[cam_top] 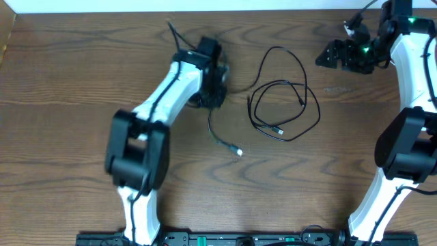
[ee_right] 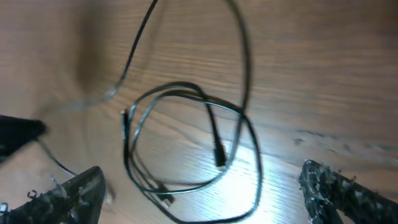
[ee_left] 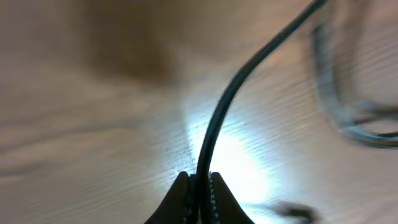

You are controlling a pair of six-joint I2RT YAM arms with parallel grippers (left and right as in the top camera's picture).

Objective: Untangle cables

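Observation:
I should next move the fingers of my right gripper to the left in the overhead view, to the wire's far bend. I should close them there, clear of the loops.
A thin black cable lies in loose overlapping loops at mid-table, its small plug ends inside the loops. My left gripper is raised above the table just left of those loops. In the left wrist view its jaws are shut on a dark cable strand that runs up and to the right. A thin strand trails from that gripper toward the front and ends in a pale plug. My right gripper hovers open at the back right, and its fingers are off to the back right of the loops with nothing between them.
Thicker black wires run along both white arms. The left arm lies diagonally across the left half of the table. The right arm stands along the right edge. Bare wood surrounds the loops.

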